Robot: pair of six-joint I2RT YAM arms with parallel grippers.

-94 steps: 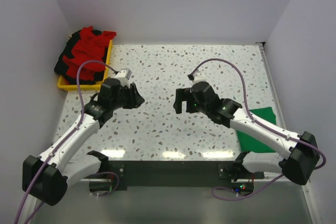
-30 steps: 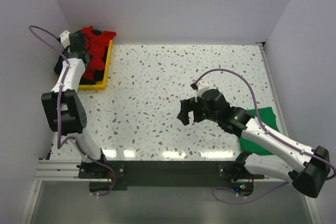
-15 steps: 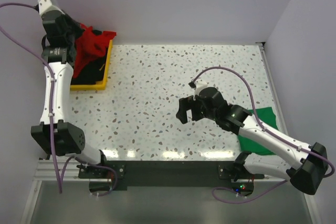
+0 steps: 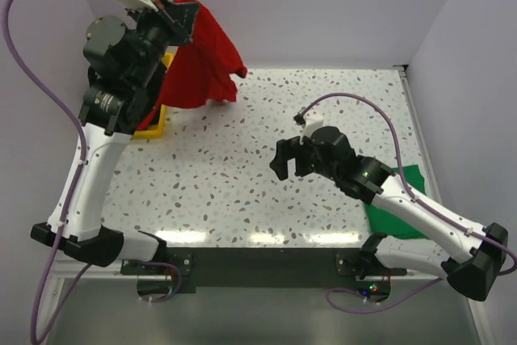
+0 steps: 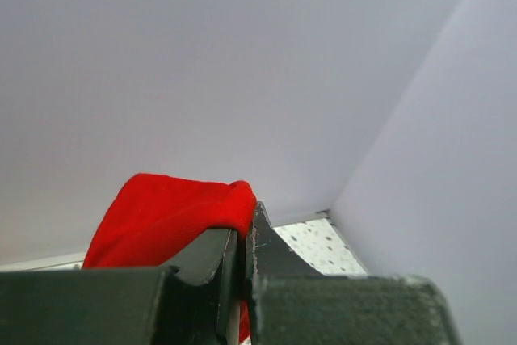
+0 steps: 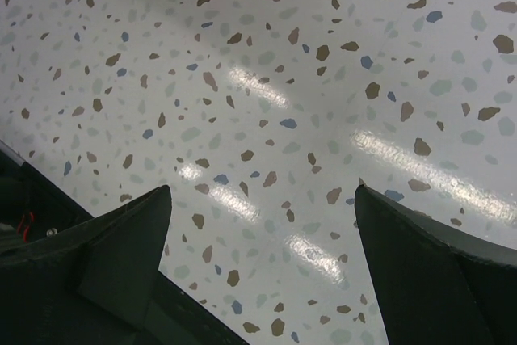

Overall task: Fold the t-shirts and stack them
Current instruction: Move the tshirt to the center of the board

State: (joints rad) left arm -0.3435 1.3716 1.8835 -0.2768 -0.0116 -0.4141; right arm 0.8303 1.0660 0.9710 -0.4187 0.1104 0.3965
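The middle of the table is empty beside the hanging shirt, so I will move my left gripper down next, away from the yellow tray and toward the back edge of the table.
My left gripper (image 4: 182, 15) is raised high at the back left and is shut on a bright red t-shirt (image 4: 202, 58). The shirt hangs down from it in loose folds over the table's back left corner. In the left wrist view the red t-shirt (image 5: 166, 220) bulges out over the closed left gripper (image 5: 245, 230), pinched between its jaws. A folded green t-shirt (image 4: 401, 199) lies at the table's right edge, partly under the right arm. My right gripper (image 4: 287, 159) hovers over the middle of the table. It stands wide open, and the right wrist view shows only bare tabletop between the right gripper's (image 6: 262, 193) fingers.
A yellow tray (image 4: 158, 123) sits at the back left, mostly hidden behind the left arm and the hanging shirt. White walls close in the speckled table (image 4: 242, 175) at the back and on both sides. The arms' base rail (image 4: 258, 260) runs along the near edge.
The left arm has lifted the red t-shirt up out of the yellow tray and swung it to the right, so it now hangs free. The right arm has barely moved.
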